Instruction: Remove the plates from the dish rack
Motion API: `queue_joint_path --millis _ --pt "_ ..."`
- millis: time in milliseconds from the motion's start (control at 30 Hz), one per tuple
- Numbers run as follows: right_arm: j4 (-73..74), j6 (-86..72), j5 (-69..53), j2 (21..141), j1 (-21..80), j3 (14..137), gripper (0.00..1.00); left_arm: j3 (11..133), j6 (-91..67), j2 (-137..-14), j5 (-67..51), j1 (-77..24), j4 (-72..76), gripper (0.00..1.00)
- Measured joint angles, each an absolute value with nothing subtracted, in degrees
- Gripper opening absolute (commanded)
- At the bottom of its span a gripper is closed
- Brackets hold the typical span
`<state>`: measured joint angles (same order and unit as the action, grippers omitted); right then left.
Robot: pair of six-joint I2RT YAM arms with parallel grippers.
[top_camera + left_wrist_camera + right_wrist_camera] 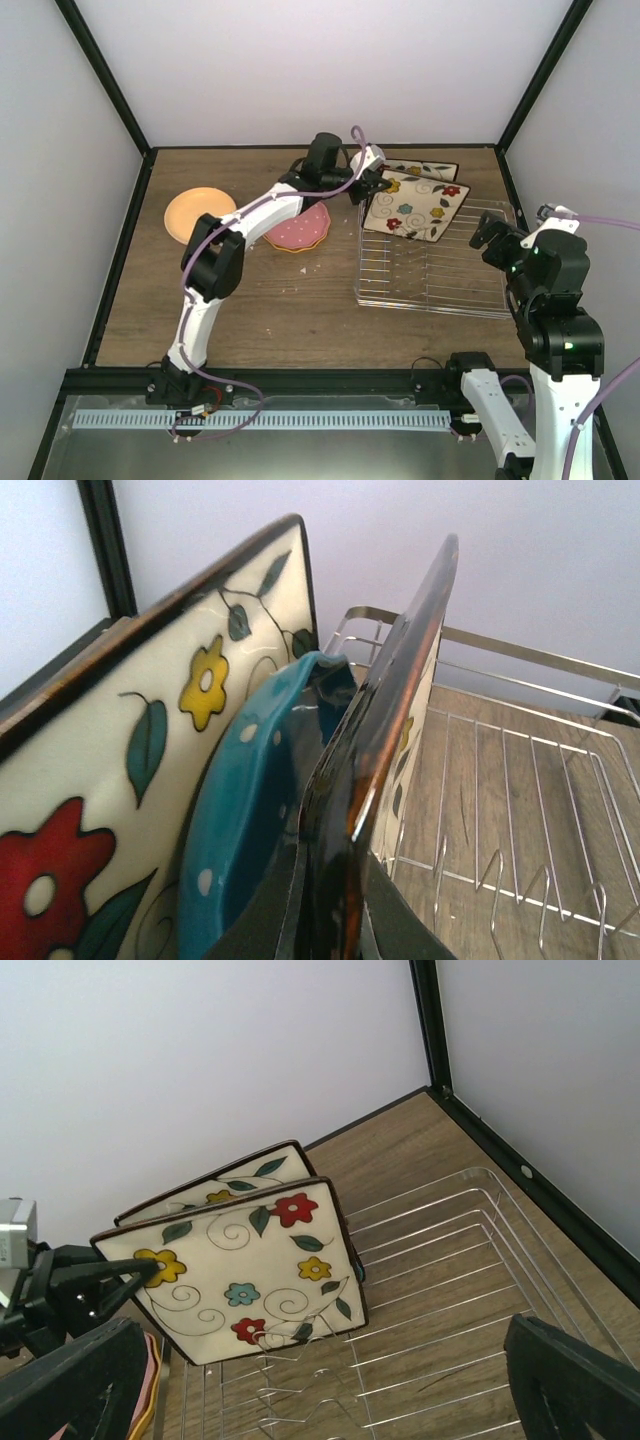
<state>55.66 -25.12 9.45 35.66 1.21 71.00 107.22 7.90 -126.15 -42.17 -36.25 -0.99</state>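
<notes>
My left gripper will next rise, move left in the top view and back, then lower and release the front square plate on the table's near part, which has empty room.
Two square cream flower-patterned plates stand upright at the back left of the silver wire dish rack (pixel 435 268). My left gripper (pixel 374 186) is shut on the left edge of the front square plate (pixel 415 210); in the left wrist view its fingers (pixel 285 890) pinch that plate's dark rim (pixel 375 730). A white-dotted teal plate (pixel 250 800) stands between it and the back square plate (pixel 120 780). My right gripper (pixel 495 238) hovers open over the rack's right side. Its view shows the front plate (pixel 240 1270), the back one (pixel 220 1185) and the left gripper (pixel 85 1280).
On the table left of the rack lie an orange plate (pixel 198 213) and a dotted dark pink plate (pixel 298 230) on top of a small stack. The rack's tines (pixel 300 1360) stand bare in front of the square plates. Enclosure walls stand close behind and to the right.
</notes>
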Motion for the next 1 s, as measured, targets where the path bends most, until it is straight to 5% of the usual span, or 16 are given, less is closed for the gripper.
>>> queue_joint_path --millis 667,1000 --pt "49.2 -24.4 5.7 36.6 1.2 66.6 1.0 107.5 -6.8 -113.3 -39.1 -34.8 0.8 0.04" --pt "46.1 -23.8 4.1 37.7 1.2 65.0 1.0 98.2 -21.1 -99.0 -37.1 -20.2 2.7 0.04"
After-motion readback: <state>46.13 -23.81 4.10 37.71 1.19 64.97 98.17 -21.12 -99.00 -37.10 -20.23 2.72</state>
